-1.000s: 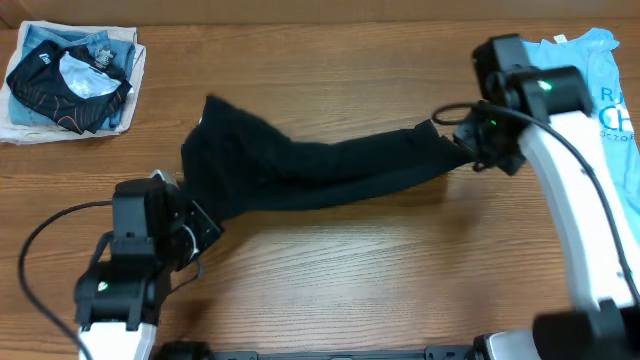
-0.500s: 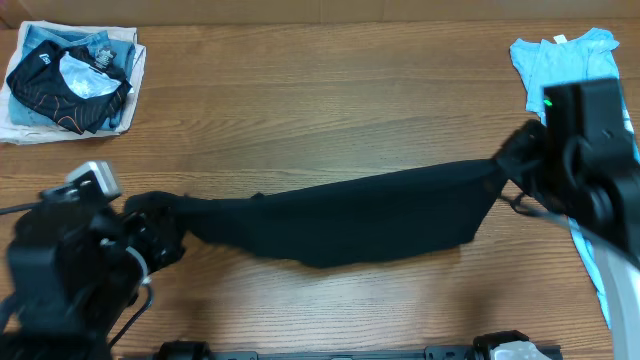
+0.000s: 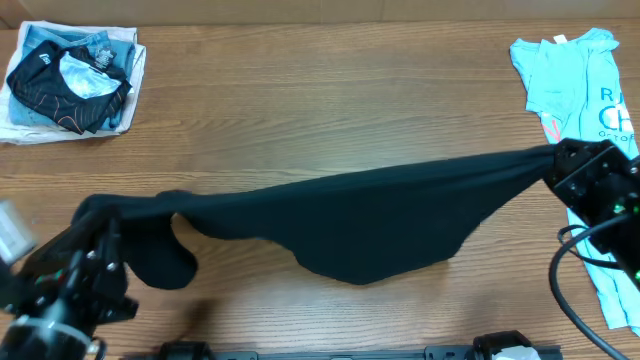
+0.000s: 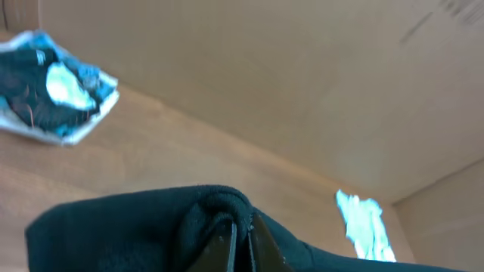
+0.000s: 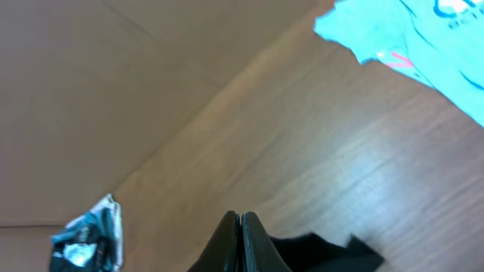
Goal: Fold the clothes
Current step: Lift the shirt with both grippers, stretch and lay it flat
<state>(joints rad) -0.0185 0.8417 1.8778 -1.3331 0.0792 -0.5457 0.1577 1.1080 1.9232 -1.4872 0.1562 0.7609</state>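
My left gripper moves outward and down to the bare wood beside the far pile next and releases there, since the shirt (image 4: 113,227) still hangs above the table.
The black T-shirt (image 3: 350,215) hangs stretched between my two grippers above the table, sagging in the middle. My left gripper (image 3: 95,225) is at the front left, shut on the shirt's left end; in the left wrist view its fingers (image 4: 240,236) pinch a bunched fold of the shirt (image 4: 113,227). My right gripper (image 3: 560,165) is at the right, shut on the shirt's other end; in the right wrist view its fingers (image 5: 240,227) are closed with black fabric (image 5: 318,255) beside them. The neck label is hidden.
A light blue printed T-shirt (image 3: 575,75) lies at the back right, partly under my right arm. A smaller black garment with orange lines (image 3: 65,80) sits on a pile at the back left. The table (image 3: 300,110) is wooden.
Both grippers have moved apart and toward the front, lifting the shirt and pulling it from a bunched strip into a long taut span. The light blue T-shirt is less covered now.
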